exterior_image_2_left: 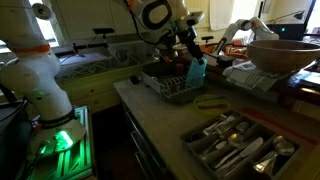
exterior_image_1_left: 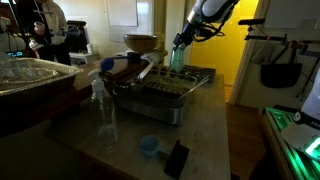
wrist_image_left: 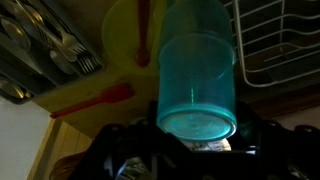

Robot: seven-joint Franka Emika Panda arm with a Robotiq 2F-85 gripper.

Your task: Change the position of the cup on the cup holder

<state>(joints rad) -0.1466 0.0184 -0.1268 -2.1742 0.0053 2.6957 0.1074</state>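
Observation:
The teal-green cup [exterior_image_1_left: 177, 57] hangs just above the end of the grey metal cup holder, so my gripper will next lower it straight down onto that end and release it.
The teal-green translucent cup [wrist_image_left: 197, 80] fills the wrist view, its base close to the camera and held between my gripper [wrist_image_left: 197, 135] fingers. In both exterior views the cup [exterior_image_1_left: 177, 57] [exterior_image_2_left: 196, 71] hangs in my gripper [exterior_image_1_left: 180, 45] [exterior_image_2_left: 189, 55] just above the far end of the grey metal cup holder [exterior_image_1_left: 160, 95] [exterior_image_2_left: 170, 88]. The gripper is shut on the cup. Whether the cup touches the holder cannot be told.
A tall clear bottle [exterior_image_1_left: 104, 110], a low light-blue cup [exterior_image_1_left: 149, 146] and a black object [exterior_image_1_left: 176, 158] stand on the counter near the holder. A cutlery tray [exterior_image_2_left: 240, 145] lies in front. A yellow plate with red utensil [wrist_image_left: 125, 60] and a wire rack [wrist_image_left: 275, 45] lie below.

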